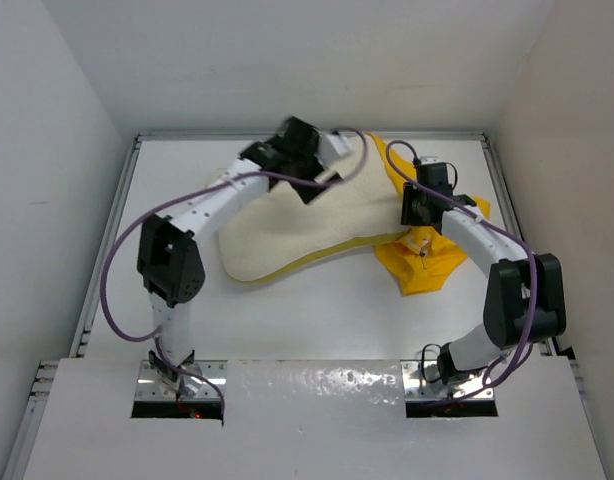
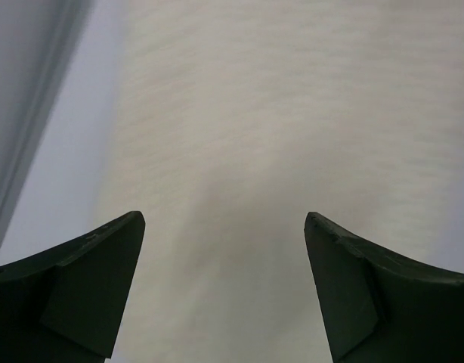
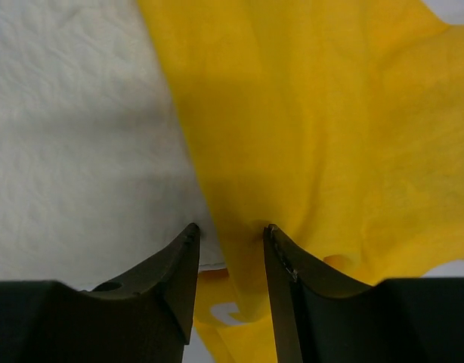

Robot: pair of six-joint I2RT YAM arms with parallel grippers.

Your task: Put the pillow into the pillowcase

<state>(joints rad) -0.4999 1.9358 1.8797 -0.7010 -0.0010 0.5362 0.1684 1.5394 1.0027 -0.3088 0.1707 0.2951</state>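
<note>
My right gripper should stay at the seam next and close its fingers on the pillowcase's yellow rim, because that fold is already between its fingers.
The cream-white pillow lies across the middle of the table, its yellow edge band along the near side. It fills the left wrist view. My left gripper hovers over the pillow's far end with its jaws wide apart and nothing between them. The yellow pillowcase lies bunched at the pillow's right end. My right gripper is down on the seam where pillowcase meets pillow. Its jaws stand a narrow gap apart astride a yellow fold.
White walls close in the table on the left, back and right. A raised rail runs along the left side and another along the right. Purple cables loop off both arms.
</note>
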